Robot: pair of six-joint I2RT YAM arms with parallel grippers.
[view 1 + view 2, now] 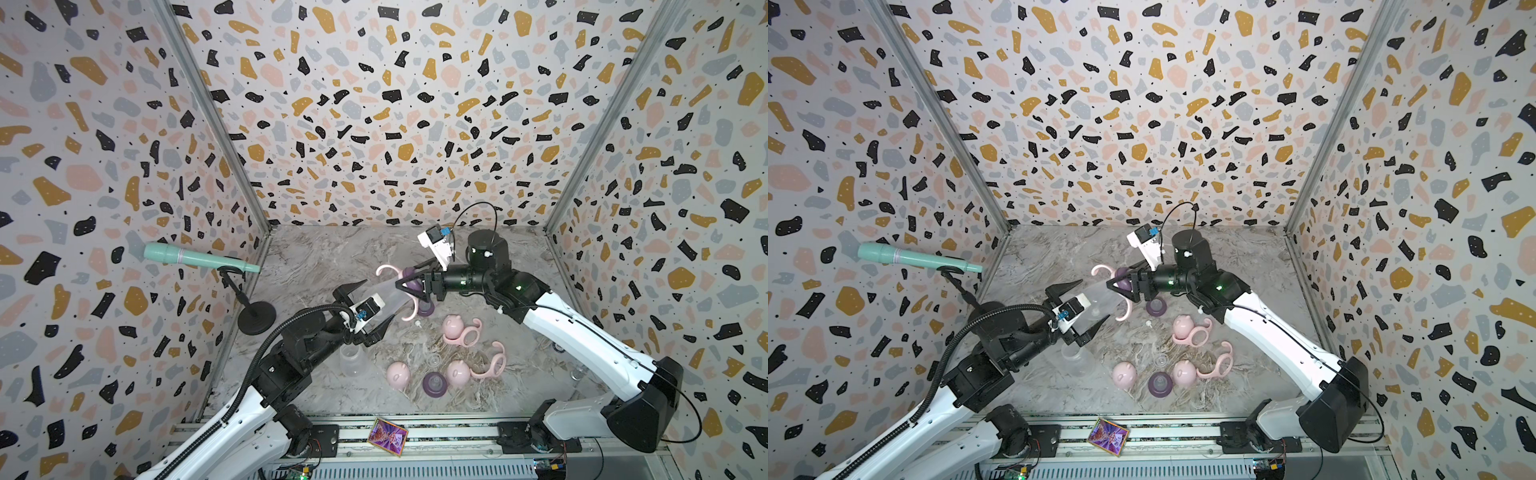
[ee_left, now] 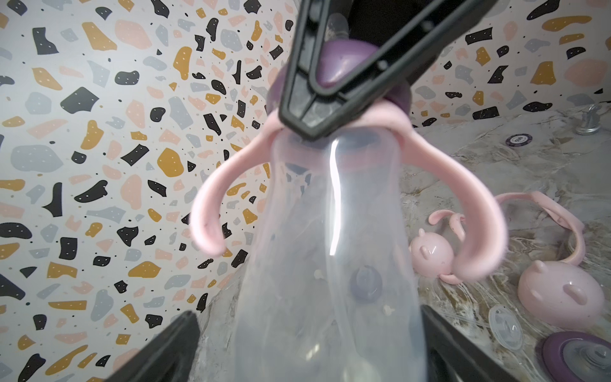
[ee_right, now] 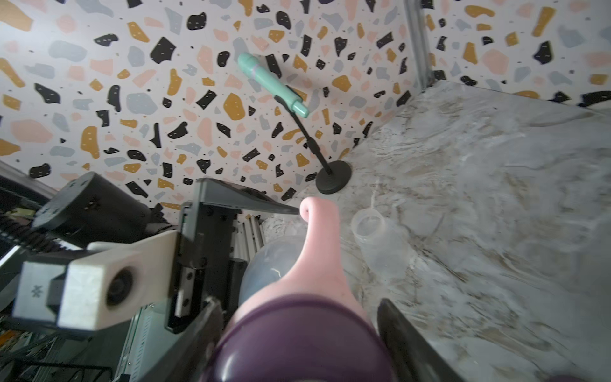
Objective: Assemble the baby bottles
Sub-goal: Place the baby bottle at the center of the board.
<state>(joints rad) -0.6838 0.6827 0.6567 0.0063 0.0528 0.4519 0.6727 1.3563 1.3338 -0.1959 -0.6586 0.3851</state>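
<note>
The spot below my right gripper and outward is bare tabletop beyond the collars, so I should lower outward next, stand the tilted bottle upright there and release.
A clear baby bottle [image 1: 388, 296] [image 1: 1104, 297] hangs tilted in the air between both arms, with a pink two-handled collar [image 1: 385, 270] [image 2: 211, 215] and a purple teat ring [image 1: 409, 277] [image 2: 344, 63] on its neck. My right gripper [image 1: 405, 279] [image 1: 1122, 279] [image 3: 299, 306] is shut on that ring [image 3: 304, 340]. My left gripper [image 1: 379, 300] [image 1: 1095, 299] [image 2: 307, 314] stands open around the bottle's base [image 2: 330, 264], with a gap on one side. On the table lie a second clear bottle [image 1: 352, 359] [image 3: 380, 244], three pink dome caps [image 1: 452, 326] [image 1: 398, 374] [image 1: 458, 371], two pink collars [image 1: 467, 334] [image 1: 494, 361] and two purple rings [image 1: 435, 383] [image 1: 426, 307].
A mint microphone [image 1: 199, 257] on a black stand [image 1: 256, 318] occupies the left side by the wall. A colourful card [image 1: 387, 436] lies on the front rail. A poker chip [image 2: 515, 139] sits near the right wall. Patterned walls enclose three sides.
</note>
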